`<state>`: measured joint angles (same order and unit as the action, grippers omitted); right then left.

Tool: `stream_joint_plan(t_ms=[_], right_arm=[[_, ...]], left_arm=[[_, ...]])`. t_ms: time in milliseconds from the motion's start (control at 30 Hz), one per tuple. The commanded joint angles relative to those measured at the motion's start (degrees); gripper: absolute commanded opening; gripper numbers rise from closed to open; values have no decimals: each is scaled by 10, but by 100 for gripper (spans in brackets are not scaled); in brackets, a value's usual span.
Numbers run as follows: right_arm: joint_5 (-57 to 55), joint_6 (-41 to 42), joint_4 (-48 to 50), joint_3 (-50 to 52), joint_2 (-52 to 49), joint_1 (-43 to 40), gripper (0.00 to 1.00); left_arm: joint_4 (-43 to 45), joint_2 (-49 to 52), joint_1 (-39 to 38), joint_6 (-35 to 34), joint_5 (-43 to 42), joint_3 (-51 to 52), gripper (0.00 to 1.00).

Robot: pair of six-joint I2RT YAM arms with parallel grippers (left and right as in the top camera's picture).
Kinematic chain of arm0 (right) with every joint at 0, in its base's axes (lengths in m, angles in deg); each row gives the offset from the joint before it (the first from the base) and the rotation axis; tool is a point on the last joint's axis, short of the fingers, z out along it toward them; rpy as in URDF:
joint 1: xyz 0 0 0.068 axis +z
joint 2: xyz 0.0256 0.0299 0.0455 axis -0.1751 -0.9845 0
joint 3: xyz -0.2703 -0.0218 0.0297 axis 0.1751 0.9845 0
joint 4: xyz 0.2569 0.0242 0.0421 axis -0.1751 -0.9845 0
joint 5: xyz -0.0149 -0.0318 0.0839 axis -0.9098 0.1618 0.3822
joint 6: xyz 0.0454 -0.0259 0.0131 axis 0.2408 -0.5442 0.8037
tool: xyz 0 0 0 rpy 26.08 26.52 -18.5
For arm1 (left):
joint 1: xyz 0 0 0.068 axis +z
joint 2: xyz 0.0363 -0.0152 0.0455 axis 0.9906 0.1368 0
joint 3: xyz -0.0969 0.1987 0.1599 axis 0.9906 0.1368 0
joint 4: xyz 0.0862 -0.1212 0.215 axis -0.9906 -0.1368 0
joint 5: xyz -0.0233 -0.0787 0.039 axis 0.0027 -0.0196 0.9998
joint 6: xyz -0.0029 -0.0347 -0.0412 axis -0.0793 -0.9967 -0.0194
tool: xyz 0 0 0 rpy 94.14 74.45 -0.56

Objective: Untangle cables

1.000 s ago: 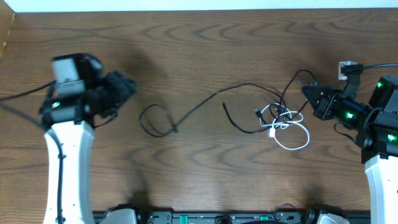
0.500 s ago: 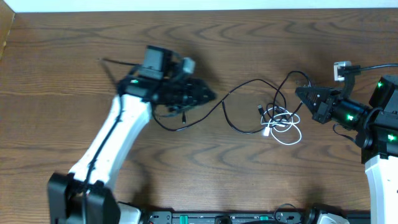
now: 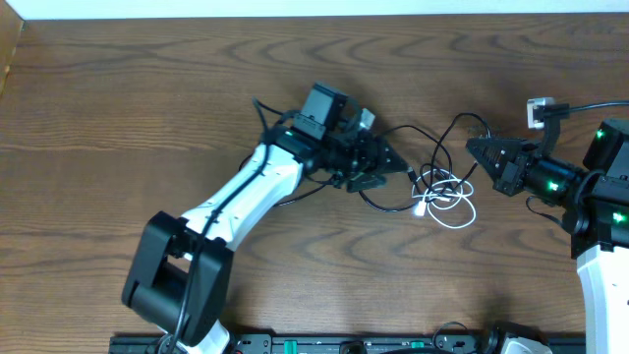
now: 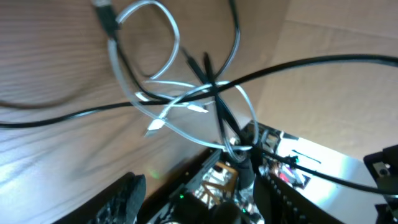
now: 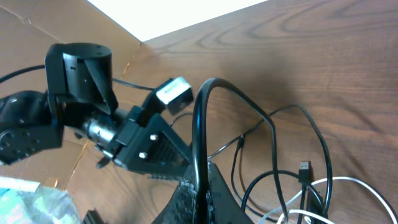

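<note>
My right gripper moves away from the tangle next, to the right in the overhead view, before the release, since the black cable's arch still hangs slack.
A tangle of thin cables lies right of centre: a white cable looped with a black cable. My left gripper is open, its fingers spread just short of the knot of white cable and black cable. My right gripper is shut on a black cable, which arches up from its fingers and runs down into the tangle. White loops and a black USB plug lie beside it.
The wooden table reaches a white edge at the back. A cardboard box corner stands at the far left. The left arm stretches across the middle, over part of the black cable.
My left arm has swung from the far left across the table to the tangle. The black cable's left loop has been drawn rightwards. The right gripper still holds its cable.
</note>
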<state>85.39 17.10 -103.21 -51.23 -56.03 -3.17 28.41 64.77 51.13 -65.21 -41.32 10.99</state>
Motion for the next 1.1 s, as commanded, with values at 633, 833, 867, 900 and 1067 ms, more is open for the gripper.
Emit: stream_joint_plan(t_ms=[633, 833, 867, 900, 1067], right_arm=[[16, -8, -15, -9, 6, -1, 1], [16, -8, -17, -9, 6, -1, 1], [16, -8, -17, -9, 6, -1, 1], [16, -8, -17, -9, 6, -1, 1], [-23, -16, -38, -9, 6, -2, 1]], left_arm=[[110, 64, -93, -100, 86, -5, 61], [136, 70, -94, -89, 99, -5, 27], [139, 70, -94, -80, 100, -5, 22], [139, 70, -94, -68, 105, -5, 15], [85, 68, -84, 44, 141, -5, 7]])
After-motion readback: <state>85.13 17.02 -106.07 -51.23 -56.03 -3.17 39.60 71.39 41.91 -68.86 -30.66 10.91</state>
